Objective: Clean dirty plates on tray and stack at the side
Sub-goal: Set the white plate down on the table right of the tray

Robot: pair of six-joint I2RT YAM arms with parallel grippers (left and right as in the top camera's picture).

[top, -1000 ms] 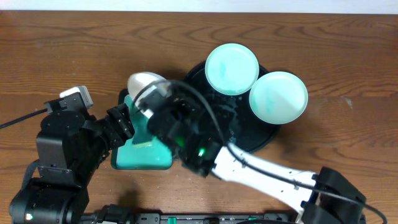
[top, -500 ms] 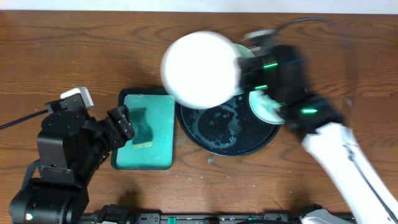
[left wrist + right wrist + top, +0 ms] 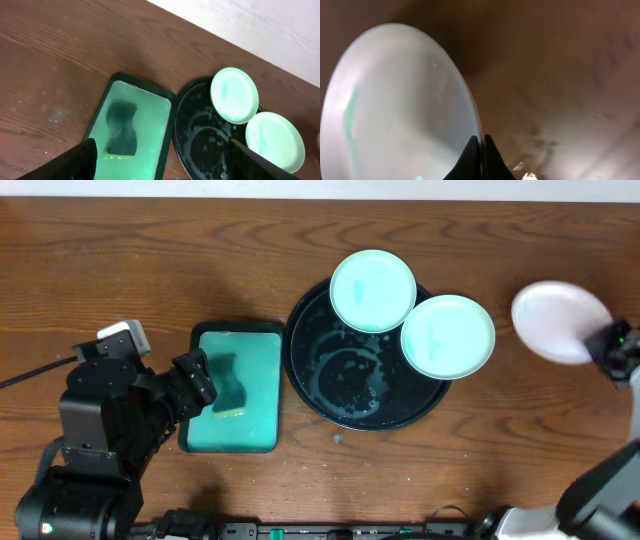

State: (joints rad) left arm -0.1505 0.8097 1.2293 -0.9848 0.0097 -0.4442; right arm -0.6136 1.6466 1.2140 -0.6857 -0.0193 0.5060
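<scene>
My right gripper needs to move the white plate [image 3: 558, 320] left in the overhead view and down next, and release it beside the nearer mint plate, where bare wood shows.
The round black tray [image 3: 320, 390] sits mid-table with wet smears; it also shows in the left wrist view [image 3: 192, 150]. Two mint plates rest on its far rim: one at the back [image 3: 372, 290] [image 3: 234, 95] and one to its right [image 3: 447, 336] [image 3: 274, 141]. My right gripper [image 3: 607, 348] [image 3: 481, 150] is shut on the rim of a third, white plate [image 3: 558, 320] [image 3: 395, 110], held above the wood at the far right. My left gripper [image 3: 160, 162] is open and empty above the teal rectangular tray.
A teal rectangular black-edged tray [image 3: 238, 425] [image 3: 150, 120] lies left of the black tray, holding liquid and a dark sponge [image 3: 229, 385] [image 3: 121, 128]. Bare wooden table surrounds everything.
My right arm swung from over the teal tray across the black tray to the far right, carrying the white plate. The left arm has not moved.
</scene>
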